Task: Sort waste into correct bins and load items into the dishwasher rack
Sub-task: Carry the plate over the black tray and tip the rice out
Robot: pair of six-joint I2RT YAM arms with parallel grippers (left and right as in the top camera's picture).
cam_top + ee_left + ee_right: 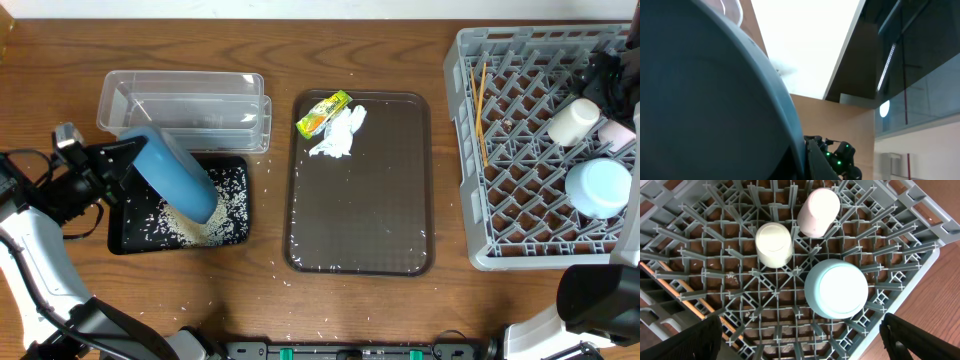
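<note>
My left gripper moves onto the brown serving tray's bare middle point(373, 200) next, to its right in the overhead view, turning the emptied bowl upright, and releases.
My left gripper point(128, 160) is shut on the rim of the large dark-blue bowl point(175, 176), which is tipped mouth-down over the black tray point(232, 232); the bowl fills the left half or so of the left wrist view point(710, 100). A heap of white rice point(195, 225) lies in the tray under it. The clear tub point(185, 108) stands behind. The tissue point(338, 135) and yellow-green wrapper point(322, 112) lie on the brown serving tray point(360, 250). The grey rack point(500, 240) holds the chopsticks point(481, 110), white cup point(773, 244), pink cup point(818, 211) and light-blue bowl point(836, 288). My right gripper point(800, 340) is open above the rack.
Stray rice grains lie on the wood table around the black tray and along the front of the brown serving tray. The rack's raised sides stand at the far right. The right arm's dark body shows at the bottom right of the overhead view.
</note>
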